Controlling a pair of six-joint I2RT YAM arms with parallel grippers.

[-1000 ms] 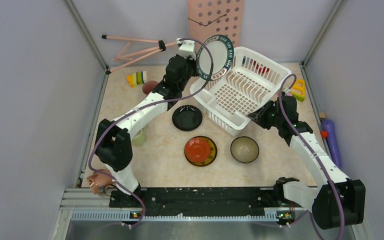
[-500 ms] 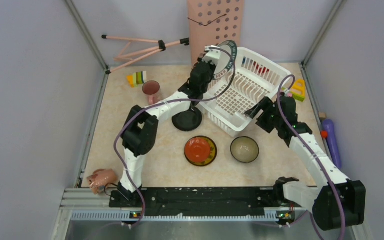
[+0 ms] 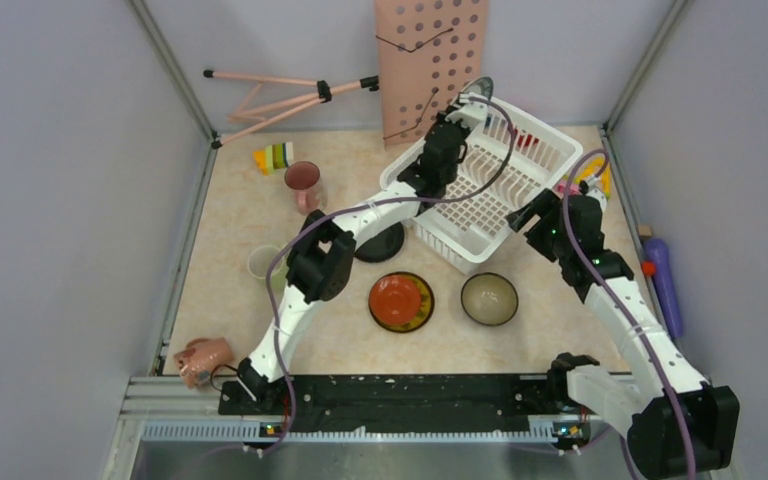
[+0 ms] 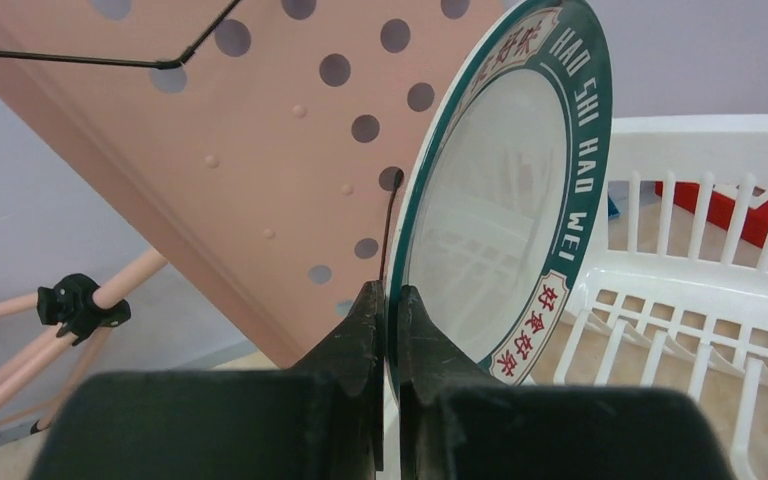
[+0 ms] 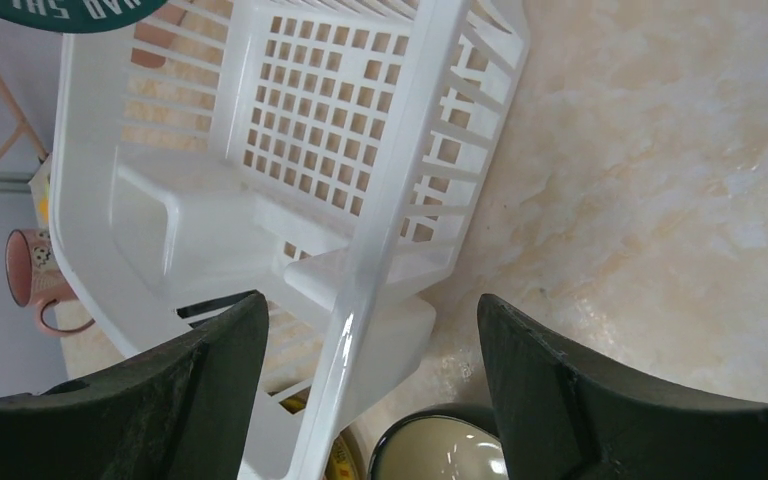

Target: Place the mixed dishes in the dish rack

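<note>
My left gripper should move down next toward the end pegs of the dish rack and release the white plate there. The plate is already standing on edge above the pegs.
The white plate with a dark green lettered rim [image 4: 505, 200] stands on edge above the far left corner of the dish rack [image 4: 700, 300]. My left gripper [image 4: 390, 310] is shut on its lower rim. From above, the plate [image 3: 480, 86] shows edge-on at that gripper [image 3: 465, 102]. My right gripper [image 3: 523, 214] is open beside the white dish rack [image 3: 480, 190]. The rack's near rim [image 5: 380, 250] lies between the open right gripper's [image 5: 370, 305] fingers, untouched. On the table lie a red plate on a yellowish one [image 3: 400, 301], a bowl [image 3: 489, 298], a black plate [image 3: 384, 245], a pink mug [image 3: 302, 178] and a light green mug [image 3: 263, 262].
A pink perforated board [image 3: 430, 45] leans on the back wall behind the rack, with a pink tripod [image 3: 280, 95] to its left. Toy blocks [image 3: 273, 157] lie at the back left and more [image 3: 592, 180] right of the rack. A pinkish pig figure [image 3: 200, 358] lies near my left base.
My left arm has swung the plate rightward, from left of the rack to its far corner, turning it edge-on. My right gripper has opened off the rack's rim.
</note>
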